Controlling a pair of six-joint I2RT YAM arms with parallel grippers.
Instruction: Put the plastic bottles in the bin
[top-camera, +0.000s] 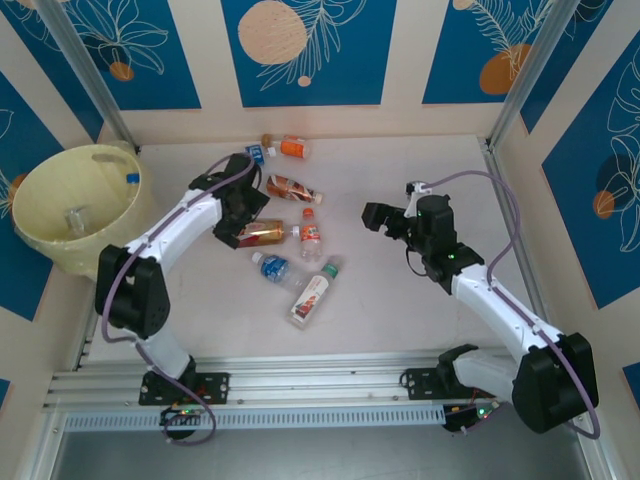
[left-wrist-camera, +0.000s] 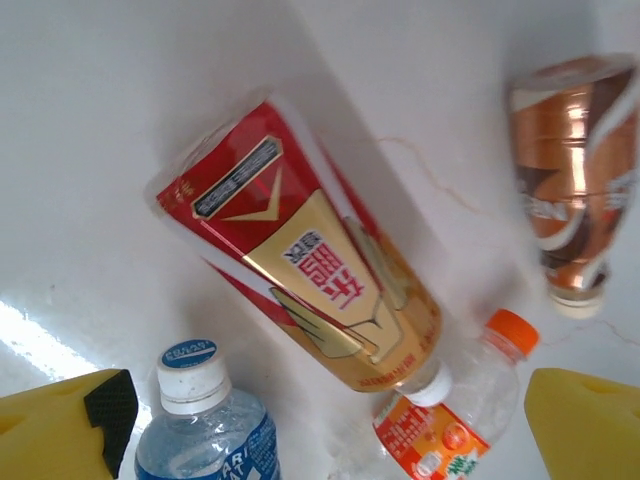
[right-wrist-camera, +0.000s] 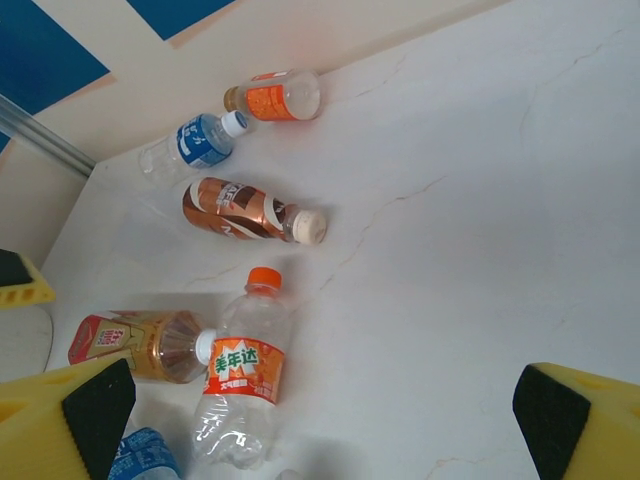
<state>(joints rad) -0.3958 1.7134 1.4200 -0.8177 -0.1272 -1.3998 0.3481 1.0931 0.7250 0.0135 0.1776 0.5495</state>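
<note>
Next, my left gripper moves down and turns until its fingers straddle the red part of the red-and-gold bottle, since that bottle lies at an angle below the open fingers.
Several plastic bottles lie on the white table. My left gripper (top-camera: 243, 215) hangs open just above the red-and-gold bottle (top-camera: 262, 233), which lies between the spread yellow fingers (left-wrist-camera: 60, 425) in the left wrist view (left-wrist-camera: 310, 270). Around it are a copper-labelled bottle (left-wrist-camera: 575, 190), an orange-labelled bottle (left-wrist-camera: 450, 420) and a blue-labelled bottle (left-wrist-camera: 205, 430). My right gripper (top-camera: 385, 218) is open and empty, right of the orange-capped bottle (right-wrist-camera: 240, 385). The pale-yellow bin (top-camera: 40, 195) stands at the far left with a clear bottle (top-camera: 76, 218) inside.
Two more bottles, orange-labelled (top-camera: 290, 147) and blue-labelled (top-camera: 255, 152), lie by the back wall. A white-and-red bottle with a green cap (top-camera: 313, 295) lies nearer the front. Patterned walls enclose the table; a metal rail (top-camera: 300, 385) runs along the front edge.
</note>
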